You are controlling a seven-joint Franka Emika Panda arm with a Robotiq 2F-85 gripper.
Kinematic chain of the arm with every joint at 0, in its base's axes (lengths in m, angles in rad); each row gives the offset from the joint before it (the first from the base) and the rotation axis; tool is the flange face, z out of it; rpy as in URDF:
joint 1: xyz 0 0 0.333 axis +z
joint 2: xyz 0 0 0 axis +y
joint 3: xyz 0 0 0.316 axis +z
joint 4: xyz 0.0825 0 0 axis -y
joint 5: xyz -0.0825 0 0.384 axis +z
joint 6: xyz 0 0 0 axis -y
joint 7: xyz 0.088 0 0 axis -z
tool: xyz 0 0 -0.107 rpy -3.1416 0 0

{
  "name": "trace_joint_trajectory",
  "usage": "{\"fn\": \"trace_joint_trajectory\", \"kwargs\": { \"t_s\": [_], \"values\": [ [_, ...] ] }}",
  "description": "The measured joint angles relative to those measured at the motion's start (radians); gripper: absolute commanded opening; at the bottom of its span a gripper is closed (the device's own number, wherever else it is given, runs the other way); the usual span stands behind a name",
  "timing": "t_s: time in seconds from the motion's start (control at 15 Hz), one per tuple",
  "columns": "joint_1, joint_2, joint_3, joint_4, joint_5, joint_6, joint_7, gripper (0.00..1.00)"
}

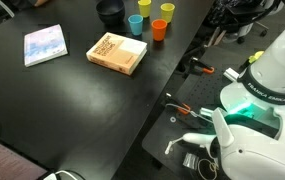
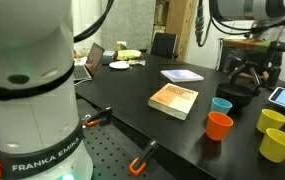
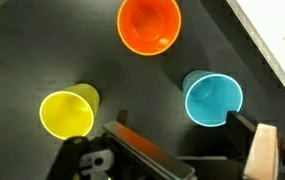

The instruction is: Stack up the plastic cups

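The blue cup (image 1: 134, 22) stands with its opening up below my gripper, so I will lower one finger into it and put my fingers on both sides of the blue cup's rim, on the side toward the yellow cups.
Four small plastic cups stand together on the black table. In an exterior view they are the blue cup (image 1: 134, 22), orange cup (image 1: 159, 29) and two yellow cups (image 1: 144, 6) (image 1: 167, 11). They also show in the exterior view from the robot's base: blue (image 2: 220, 105), orange (image 2: 219, 126), yellow (image 2: 272, 119) (image 2: 279, 146). The wrist view looks down on the orange cup (image 3: 149, 26), the blue cup (image 3: 214, 98) and one yellow cup (image 3: 68, 112). My gripper (image 3: 180, 122) is open and empty above the table. The blue cup lies just beyond its right finger. The gripper hangs behind the cups (image 2: 246, 75).
A dark round bowl (image 1: 109, 12) stands next to the cups. An orange-tan book (image 1: 117, 53) (image 2: 174, 100) lies near them and a bluish booklet (image 1: 45, 45) (image 2: 182, 75) farther off. Orange-handled tools (image 2: 142, 158) lie by my base.
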Motion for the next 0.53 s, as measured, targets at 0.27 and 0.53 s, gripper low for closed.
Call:
{"fn": "trace_joint_trajectory", "kwargs": {
  "t_s": [0.27,0.53],
  "values": [
    [-0.009,0.083,-0.006,0.061,0.030,0.053,0.044,1.00],
    [-0.017,0.159,-0.006,0.113,0.067,0.054,0.062,1.00]
  ]
}}
